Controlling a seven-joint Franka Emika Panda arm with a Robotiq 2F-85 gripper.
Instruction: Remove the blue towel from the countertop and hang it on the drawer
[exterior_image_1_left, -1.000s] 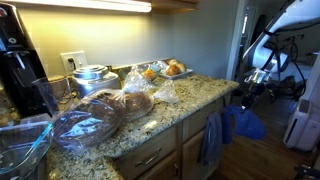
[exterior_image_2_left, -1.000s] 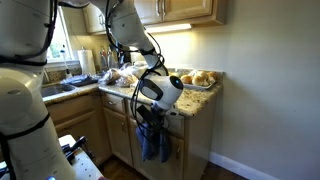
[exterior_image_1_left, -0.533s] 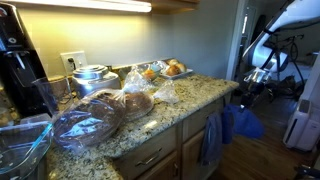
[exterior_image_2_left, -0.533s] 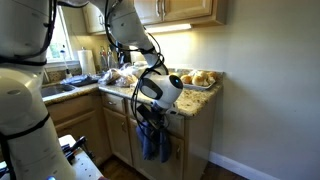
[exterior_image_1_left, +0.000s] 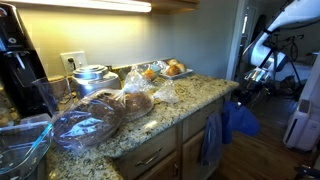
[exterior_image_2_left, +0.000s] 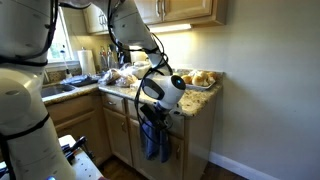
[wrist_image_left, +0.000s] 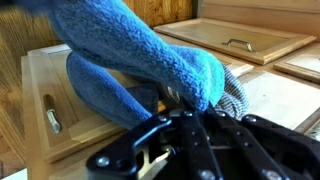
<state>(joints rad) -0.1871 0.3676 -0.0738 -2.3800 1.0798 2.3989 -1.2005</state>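
The gripper still holds the bright blue towel (exterior_image_1_left: 240, 122) near countertop height. It moves down next to release it over the drawer front beside the blue-grey towel.
My gripper (exterior_image_1_left: 246, 93) is shut on the bright blue towel (exterior_image_1_left: 240, 122) and holds it in the air off the end of the speckled granite countertop (exterior_image_1_left: 190, 98). The towel hangs down beside the end cabinet. In an exterior view the gripper (exterior_image_2_left: 150, 110) is just below the countertop's (exterior_image_2_left: 192, 103) edge, with the towel (exterior_image_2_left: 153, 142) dangling against the cabinet front. In the wrist view the towel (wrist_image_left: 150, 50) drapes over the gripper (wrist_image_left: 185, 108), above wooden cabinet fronts. A duller blue-grey towel (exterior_image_1_left: 211, 140) hangs from the drawer front (exterior_image_1_left: 195, 126).
Bagged bread (exterior_image_1_left: 100, 112), a tray of rolls (exterior_image_1_left: 168, 69), a steel pot (exterior_image_1_left: 90, 75) and a coffee maker (exterior_image_1_left: 18, 60) crowd the countertop. Cabinet handles show in the wrist view (wrist_image_left: 52, 115). A wall stands close past the counter end (exterior_image_2_left: 260, 90).
My gripper has shifted slightly toward the cabinet with the blue towel still in it. Everything else has stayed put.
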